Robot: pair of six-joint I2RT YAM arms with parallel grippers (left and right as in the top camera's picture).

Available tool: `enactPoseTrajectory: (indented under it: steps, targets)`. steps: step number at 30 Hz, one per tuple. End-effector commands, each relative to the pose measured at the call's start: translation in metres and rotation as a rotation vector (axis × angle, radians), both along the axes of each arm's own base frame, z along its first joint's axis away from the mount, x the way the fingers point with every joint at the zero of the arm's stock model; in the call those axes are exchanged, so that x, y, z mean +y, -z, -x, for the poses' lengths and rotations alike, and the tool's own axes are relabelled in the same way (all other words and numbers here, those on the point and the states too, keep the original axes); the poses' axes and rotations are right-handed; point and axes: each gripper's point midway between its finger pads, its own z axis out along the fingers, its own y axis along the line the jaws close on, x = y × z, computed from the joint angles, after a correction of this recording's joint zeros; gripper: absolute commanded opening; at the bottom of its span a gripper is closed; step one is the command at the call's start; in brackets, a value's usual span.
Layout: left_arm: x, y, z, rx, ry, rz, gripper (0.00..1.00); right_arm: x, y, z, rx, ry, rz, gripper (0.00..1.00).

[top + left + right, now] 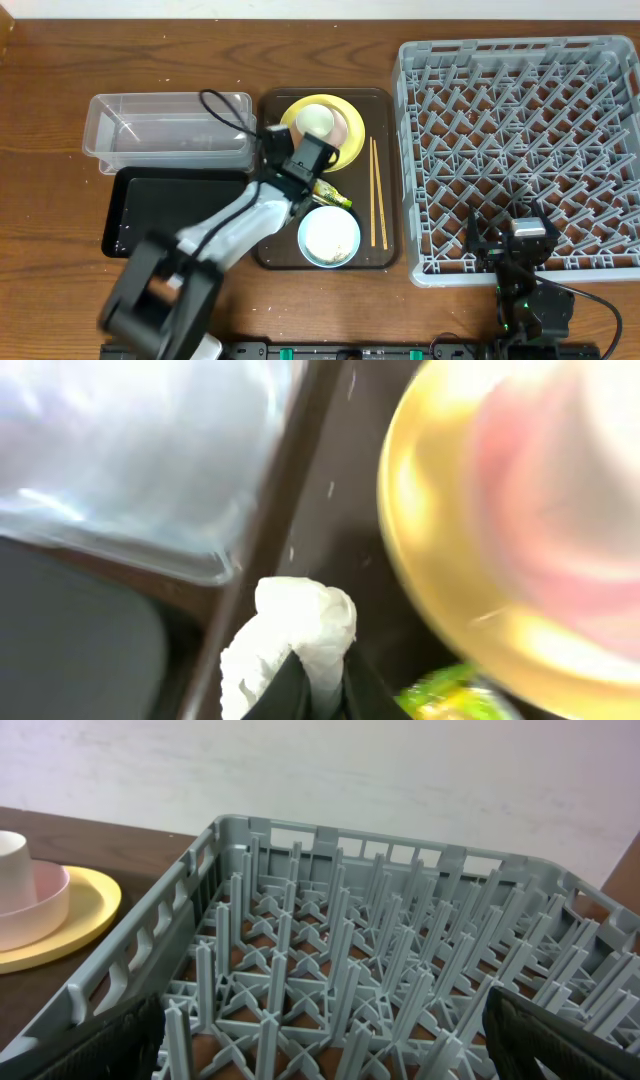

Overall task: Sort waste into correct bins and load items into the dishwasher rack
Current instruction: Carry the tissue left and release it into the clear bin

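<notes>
My left gripper moves up from the brown serving tray's rim next, across over the clear tub and down, since the tub stands open for waste.
My left gripper is shut on the crumpled white tissue, above the left rim of the brown serving tray, beside the clear tub and the black tray. In the overhead view the left gripper hides the tissue. The yellow plate carries a pink bowl and the white cup. The green-and-yellow wrapper lies between the plate and the light blue bowl. The chopsticks lie along the tray's right side. My right gripper is open and empty over the grey dishwasher rack.
A few white specks lie on the brown tray by the plate. The rack's left wall stands between the right gripper and the plate. The left arm lies across the table's front left.
</notes>
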Motion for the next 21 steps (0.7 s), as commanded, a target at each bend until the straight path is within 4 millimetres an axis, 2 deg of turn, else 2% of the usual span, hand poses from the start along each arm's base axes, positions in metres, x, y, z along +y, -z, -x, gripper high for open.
enactPoseTrajectory:
  steps: [1,7,11,13,15,21]
  targets:
    - [0.002,-0.061,-0.006,-0.146,-0.008,0.062,0.09,0.0,0.0,0.0,0.0,-0.001,0.004,0.99]
    - [0.011,-0.13,0.0,-0.313,-0.006,0.144,0.08,0.0,0.0,0.0,0.0,-0.001,0.004,0.99]
    - [0.042,-0.164,0.003,-0.415,-0.09,0.12,0.08,0.0,0.001,0.0,0.0,0.0,0.004,0.99]
    - [0.059,-0.174,0.003,-0.448,-0.136,0.12,0.09,0.0,0.001,0.0,0.0,-0.001,0.004,0.99]
    - [0.07,-0.177,0.001,-0.458,-0.167,0.117,0.09,0.0,0.0,0.0,0.0,-0.001,0.004,0.99]
    - [0.11,-0.165,-0.014,-0.455,-0.286,0.086,0.09,0.0,0.0,0.0,0.0,-0.001,0.004,0.99]
